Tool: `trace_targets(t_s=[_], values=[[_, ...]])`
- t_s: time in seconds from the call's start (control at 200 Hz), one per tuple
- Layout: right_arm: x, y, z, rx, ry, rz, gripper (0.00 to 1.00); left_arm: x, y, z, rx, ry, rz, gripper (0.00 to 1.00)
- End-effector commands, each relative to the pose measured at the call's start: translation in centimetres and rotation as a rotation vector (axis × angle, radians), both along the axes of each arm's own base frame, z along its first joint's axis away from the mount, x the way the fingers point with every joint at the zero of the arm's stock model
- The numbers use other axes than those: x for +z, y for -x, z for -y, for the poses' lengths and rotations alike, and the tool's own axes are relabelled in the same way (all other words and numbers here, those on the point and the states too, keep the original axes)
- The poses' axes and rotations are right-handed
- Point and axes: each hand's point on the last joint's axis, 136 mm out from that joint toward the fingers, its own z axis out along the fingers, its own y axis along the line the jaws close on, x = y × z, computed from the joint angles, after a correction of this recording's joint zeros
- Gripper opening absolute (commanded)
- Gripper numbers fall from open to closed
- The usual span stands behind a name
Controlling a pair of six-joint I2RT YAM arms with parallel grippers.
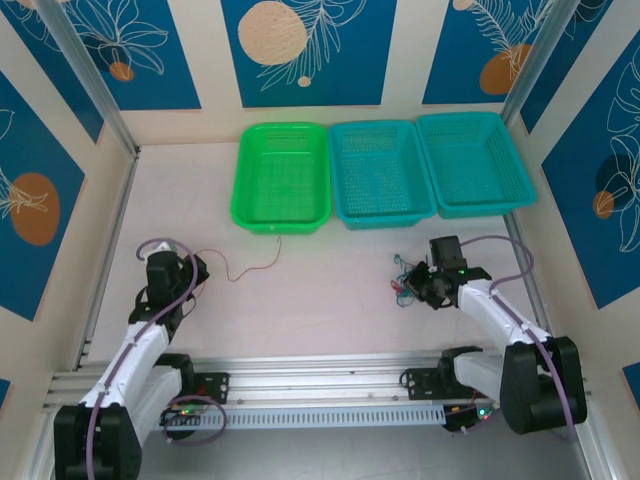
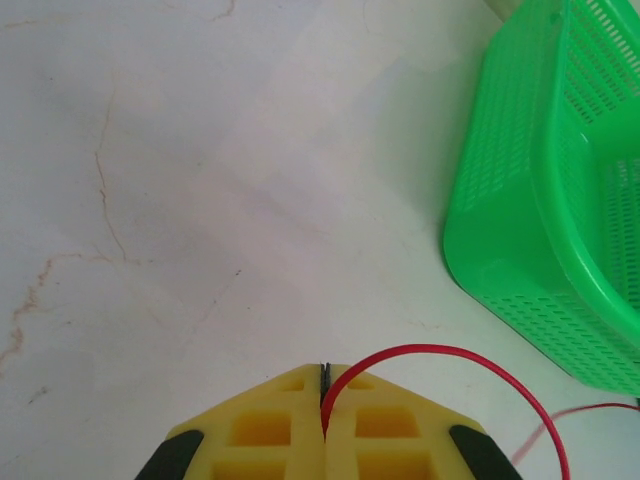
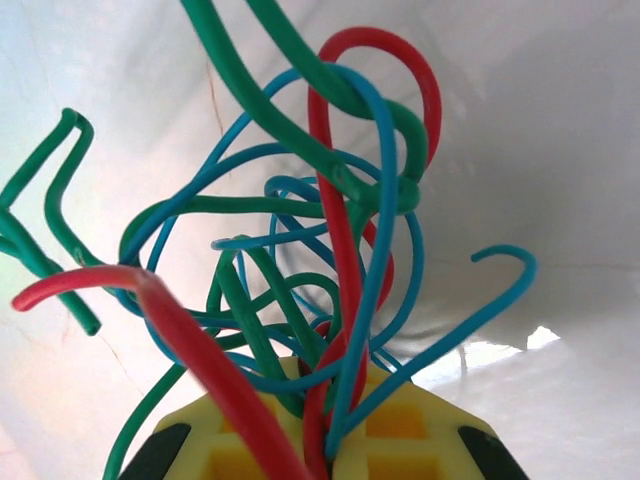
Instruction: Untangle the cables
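The red cable (image 1: 250, 268) has its long loose end trailing on the table. Next, my left gripper should move high up and outward, then let the cable drop into the green basket (image 1: 286, 175) from above.
A single red cable (image 1: 250, 268) lies on the table in front of the green basket, curving from my left gripper (image 1: 196, 270) toward the basket. In the left wrist view that red cable (image 2: 440, 352) is pinched between the yellow fingers (image 2: 270, 425), and my left gripper (image 2: 324, 385) is shut on it. A tangle of red, blue and green cables (image 1: 405, 280) sits at my right gripper (image 1: 418, 282). In the right wrist view the tangle (image 3: 320, 230) rises from the closed yellow jaws, my right gripper (image 3: 325, 435) shut on several strands.
Three baskets stand in a row at the back: a green basket (image 1: 282, 180), a teal basket (image 1: 382, 172) and another teal basket (image 1: 475, 165). The green basket's wall (image 2: 540, 200) is close on the right of the left gripper. Metal rails border the table.
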Motion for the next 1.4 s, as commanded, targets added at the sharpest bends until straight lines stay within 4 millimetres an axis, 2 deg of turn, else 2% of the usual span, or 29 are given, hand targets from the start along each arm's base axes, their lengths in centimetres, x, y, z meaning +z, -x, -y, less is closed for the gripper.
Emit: trace_targets(t_s=[0.0, 0.2, 0.41, 0.5, 0.585, 0.695, 0.84, 0.915, 1.005, 1.135, 1.25, 1.395], values=[[0.1, 0.9, -0.2, 0.036, -0.038, -0.008, 0.0, 1.7, -0.4, 0.6, -0.042, 0.019, 0.055, 0.0], [1.9, -0.1, -3.3, 0.197, -0.094, 0.093, 0.0, 7.6, -0.8, 4.7, -0.283, 0.08, 0.304, 0.0], [4.0, -0.4, -7.6, 0.414, -0.046, 0.199, 0.0, 17.2, 0.9, 11.6, -0.613, 0.048, 0.572, 0.0], [4.1, -0.4, -8.3, 0.434, -0.039, 0.197, 0.0, 20.7, 1.7, 14.7, -0.727, 0.006, 0.647, 0.0], [4.0, -0.3, -8.4, 0.432, -0.041, 0.192, 0.0, 24.2, 1.4, 16.1, -0.758, -0.013, 0.714, 0.0], [3.7, 0.2, -8.8, 0.43, -0.054, 0.19, 0.0, 28.0, -0.6, 16.1, -0.705, -0.084, 0.788, 0.0], [3.8, 0.6, -9.1, 0.434, -0.051, 0.201, 0.0, 31.4, -5.9, 14.6, -0.536, -0.23, 0.8, 0.0], [4.0, 0.8, -9.1, 0.439, -0.045, 0.204, 0.0, 33.0, -8.5, 14.8, -0.506, -0.285, 0.804, 0.0], [4.3, 1.0, -9.0, 0.438, -0.037, 0.211, 0.0, 33.8, -12.2, 14.9, -0.466, -0.333, 0.768, 0.0], [4.8, 1.3, -8.9, 0.436, -0.035, 0.225, 0.0, 32.2, -17.6, 13.6, -0.383, -0.38, 0.663, 0.0], [5.0, 1.6, -8.6, 0.432, -0.025, 0.237, 0.0, 29.5, -21.5, 14.4, -0.443, -0.351, 0.597, 0.0], [5.2, 1.8, -8.5, 0.429, -0.025, 0.246, 0.0, 24.2, -25.0, 17.0, -0.555, -0.305, 0.503, 0.0]])
